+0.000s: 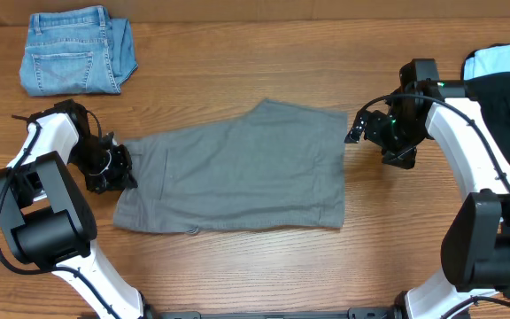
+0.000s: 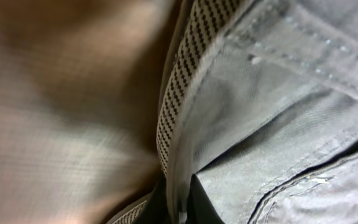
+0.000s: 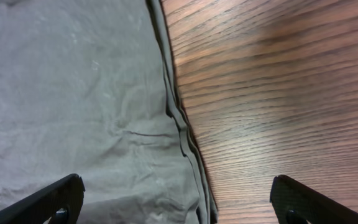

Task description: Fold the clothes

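The opposite hem point(image 1: 342, 170) lies right of my left gripper in the overhead view, so next my left gripper needs to lift the waistband edge over the cloth toward it and release.
The grey shorts-like garment point(image 1: 237, 168) lies flat across the middle of the wooden table. My left gripper point(image 1: 124, 167) is at its left waistband end and is shut on the waistband edge point(image 2: 179, 186), whose patterned inner band point(image 2: 179, 81) shows as a narrow strip down the middle of the left wrist view. My right gripper point(image 1: 354, 133) is open wide, just above the garment's right hem. In the right wrist view its fingers point(image 3: 176, 205) straddle the hem edge point(image 3: 179, 124), one over cloth, one over bare wood.
Folded blue denim jeans point(image 1: 76, 50) lie at the far left. A black garment point(image 1: 503, 111) and a light-blue one point(image 1: 507, 60) are piled at the right edge behind my right arm.
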Controlling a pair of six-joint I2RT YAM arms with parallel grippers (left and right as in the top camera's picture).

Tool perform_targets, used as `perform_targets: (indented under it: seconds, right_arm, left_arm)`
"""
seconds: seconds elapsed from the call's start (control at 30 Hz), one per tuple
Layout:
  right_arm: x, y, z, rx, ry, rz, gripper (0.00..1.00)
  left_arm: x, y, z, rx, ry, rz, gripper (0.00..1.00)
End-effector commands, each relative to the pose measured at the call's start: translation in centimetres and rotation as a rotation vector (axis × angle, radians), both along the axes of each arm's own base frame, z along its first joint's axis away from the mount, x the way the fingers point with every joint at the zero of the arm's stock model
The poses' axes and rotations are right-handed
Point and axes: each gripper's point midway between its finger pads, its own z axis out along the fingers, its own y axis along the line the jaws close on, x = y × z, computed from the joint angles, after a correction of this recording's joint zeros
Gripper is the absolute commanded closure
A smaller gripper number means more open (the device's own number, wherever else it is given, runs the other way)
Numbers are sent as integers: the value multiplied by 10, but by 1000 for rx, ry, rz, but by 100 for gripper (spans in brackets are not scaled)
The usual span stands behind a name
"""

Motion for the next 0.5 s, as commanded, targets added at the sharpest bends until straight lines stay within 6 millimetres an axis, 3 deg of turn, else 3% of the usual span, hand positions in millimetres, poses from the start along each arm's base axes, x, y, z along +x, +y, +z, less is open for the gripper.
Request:
perform_targets:
  seconds: [0.0, 0.1, 0.23, 0.33, 0.47]
  right_arm:
    - [-3, 17, 7, 8, -25, 54, 0]
    - [-7, 30, 5, 8, -21, 92, 0]
    - [-10, 50, -6, 6, -39, 149, 0]
    - [-12, 59, -18, 12, -49, 163, 0]
    - [-17, 74, -29, 55, -52, 176, 0]
  left_arm:
    - [-9, 29, 10, 196, 113, 92, 96]
    - [-2, 37, 39, 256, 95, 122, 96]
    - [14, 33, 85, 286, -20, 122, 96]
    - [20, 21, 117, 304, -110, 98, 96]
    - [21, -5, 144, 312, -182, 63, 96]
